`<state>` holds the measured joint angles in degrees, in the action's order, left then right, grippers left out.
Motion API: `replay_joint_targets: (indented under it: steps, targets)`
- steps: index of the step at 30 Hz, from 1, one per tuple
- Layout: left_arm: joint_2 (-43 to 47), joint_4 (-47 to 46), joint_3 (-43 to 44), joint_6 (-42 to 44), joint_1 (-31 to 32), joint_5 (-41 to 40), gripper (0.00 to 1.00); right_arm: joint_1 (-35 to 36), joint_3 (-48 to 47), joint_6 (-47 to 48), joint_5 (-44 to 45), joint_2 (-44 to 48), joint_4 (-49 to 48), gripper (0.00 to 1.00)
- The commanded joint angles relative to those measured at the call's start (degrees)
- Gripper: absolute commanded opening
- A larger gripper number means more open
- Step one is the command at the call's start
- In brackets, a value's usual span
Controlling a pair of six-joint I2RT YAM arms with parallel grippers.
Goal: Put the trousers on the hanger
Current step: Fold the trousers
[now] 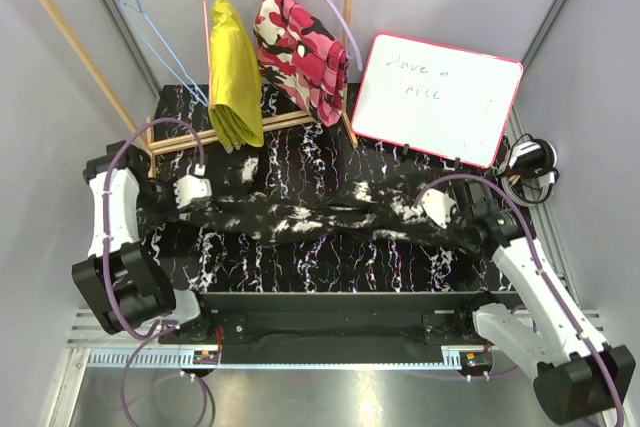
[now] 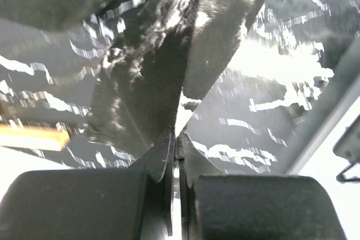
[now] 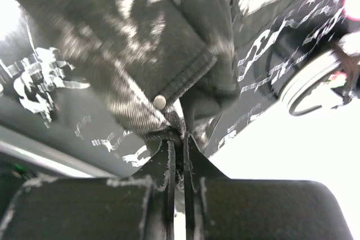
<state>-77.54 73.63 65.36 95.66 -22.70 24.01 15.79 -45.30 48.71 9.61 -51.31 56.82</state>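
Observation:
My right gripper draws the waistband back next, to bare table along the table's near edge with room for the trousers, then releases the waistband.
The trousers (image 1: 310,209), black with white blotches, lie stretched left to right across the black veined table (image 1: 300,257). My left gripper (image 1: 213,190) is shut on their left end; in the left wrist view the dark fabric (image 2: 146,71) rises from the closed gripper (image 2: 177,133). My right gripper (image 1: 422,207) is shut on the right end. The right wrist view shows the waistband (image 3: 140,37) with a metal snap pinched at the closed gripper (image 3: 183,139). The light-blue wire hanger (image 1: 165,52) hangs on the rack at the back left, apart from both grippers.
A wooden rack (image 1: 80,37) stands at the back. It carries a pink hanger with a yellow garment (image 1: 233,72) and a lilac hanger with a pink camouflage garment (image 1: 300,52). A whiteboard (image 1: 435,97) leans at the back right, a round white object (image 1: 530,157) beside it.

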Motion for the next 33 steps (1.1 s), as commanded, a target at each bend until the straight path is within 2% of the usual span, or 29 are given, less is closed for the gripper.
replay_joint_targets:
  steps: [1,5,10,13,15,19,23,26,28,29,30,31,33]
  targets:
    - [-1.7,7.9,7.2,2.7,-4.8,-4.8,0.00,-4.6,3.7,11.0,4.8,5.4,4.1,0.00]
    - [-2.2,11.5,11.3,3.4,-7.0,-5.6,0.00,-7.6,2.6,13.3,4.0,6.8,4.3,0.00]
    - [-4.2,12.5,15.6,0.9,-7.5,-6.5,0.00,-12.1,0.2,15.4,0.6,3.0,3.0,0.00]
    - [-9.0,15.0,18.1,-1.5,-7.3,-7.7,0.00,-14.4,2.1,17.7,0.4,1.7,1.5,0.00]
    - [-10.3,14.8,16.7,-0.8,-7.1,-8.5,0.00,-15.4,4.2,19.0,0.5,2.4,1.3,0.00]
    - [-5.6,11.7,7.2,4.2,-7.1,-10.9,0.00,-15.4,8.2,22.8,1.2,7.4,3.2,0.00]
    - [-1.1,10.1,-5.6,8.5,-7.1,-16.4,0.00,-15.5,11.9,24.1,-0.6,11.8,10.7,0.00]
    - [1.1,7.6,-11.3,10.5,-7.2,-20.2,0.00,-15.4,13.3,26.1,0.8,13.2,13.3,0.00]
    - [2.6,6.7,-12.4,12.4,-7.4,-20.2,0.08,-15.5,11.7,26.9,-0.3,13.6,14.8,0.08]
    - [3.5,7.9,-11.5,12.9,-7.4,-19.3,0.11,-15.5,10.7,27.0,-0.6,13.4,16.1,0.17]
    - [3.6,9.5,-10.6,13.8,-7.4,-17.3,0.19,-15.4,9.5,26.2,-1.7,12.6,16.7,0.26]
    - [3.5,11.2,-9.4,13.9,-7.4,-16.0,0.27,-15.4,6.7,25.7,-2.3,12.0,17.2,0.50]
    - [2.6,15.1,-4.7,12.0,-7.4,-12.2,0.35,-15.4,3.3,23.9,-5.5,9.7,20.0,0.72]
